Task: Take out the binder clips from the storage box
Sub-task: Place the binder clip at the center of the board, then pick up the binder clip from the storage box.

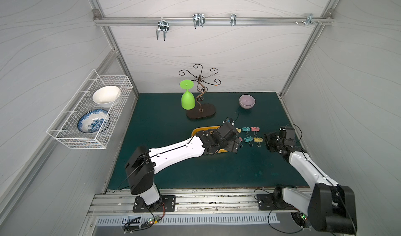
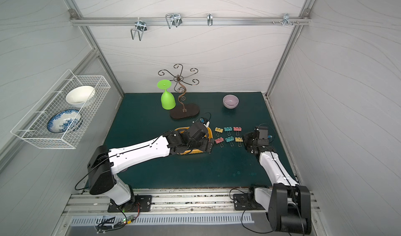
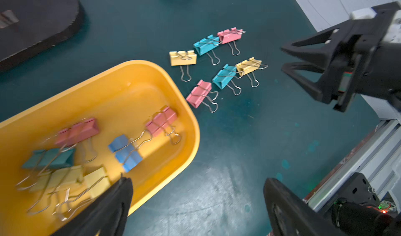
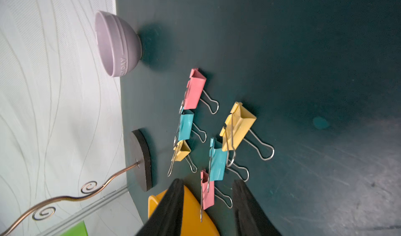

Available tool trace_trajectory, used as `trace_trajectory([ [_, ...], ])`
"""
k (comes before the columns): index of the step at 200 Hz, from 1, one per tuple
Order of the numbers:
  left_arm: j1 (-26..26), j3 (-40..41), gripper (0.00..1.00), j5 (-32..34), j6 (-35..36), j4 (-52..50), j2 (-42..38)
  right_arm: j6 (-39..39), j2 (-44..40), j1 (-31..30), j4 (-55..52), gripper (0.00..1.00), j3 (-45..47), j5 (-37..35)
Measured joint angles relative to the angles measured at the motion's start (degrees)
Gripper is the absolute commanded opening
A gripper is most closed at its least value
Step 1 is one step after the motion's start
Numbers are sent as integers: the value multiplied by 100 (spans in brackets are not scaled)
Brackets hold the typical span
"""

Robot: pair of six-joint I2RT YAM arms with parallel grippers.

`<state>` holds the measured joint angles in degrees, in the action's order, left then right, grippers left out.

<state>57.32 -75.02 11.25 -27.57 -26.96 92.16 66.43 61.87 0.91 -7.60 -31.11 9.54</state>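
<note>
I will swing and turn my left gripper and lower it onto that clip's wire handle. The pink clip beside the teal one lies nearer the box's other end.
The yellow-orange storage box [image 3: 138,76] lies mid-table and is mostly hidden under my left arm in both top views [image 1: 204,130] [image 2: 180,129]. In the left wrist view several binder clips lie inside it, among them a pink one [image 3: 161,120] and a blue one [image 3: 125,152]. Several more clips sit in two rows on the mat just right of the box [image 1: 247,129] [image 2: 227,129] [image 4: 237,126]. My left gripper [image 3: 195,202] hangs open over the box's right end, empty. My right gripper [image 4: 208,204] stands right of the rows, jaws apart with nothing between them.
A lilac bowl [image 1: 247,101] stands at the back right. An upturned green cup [image 1: 187,98] and a curled wire stand on a dark oval base [image 1: 200,113] are behind the box. A white wire basket [image 1: 91,111] with two bowls hangs on the left wall.
</note>
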Motion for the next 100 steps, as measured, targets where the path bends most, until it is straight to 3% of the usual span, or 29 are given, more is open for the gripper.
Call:
trace_trajectory([
  [35, -883, 798, 86, -544, -286, 293, -505, -715, -149, -216, 13, 41, -398, 660],
  [70, -1858, 1585, 74, -1250, -986, 564, -695, -1464, -96, -1497, 24, 43, -1034, 743],
  [100, -2214, 1696, 62, -1628, -1655, 640, -636, -1814, 236, -2444, 17, 43, -1270, 494],
])
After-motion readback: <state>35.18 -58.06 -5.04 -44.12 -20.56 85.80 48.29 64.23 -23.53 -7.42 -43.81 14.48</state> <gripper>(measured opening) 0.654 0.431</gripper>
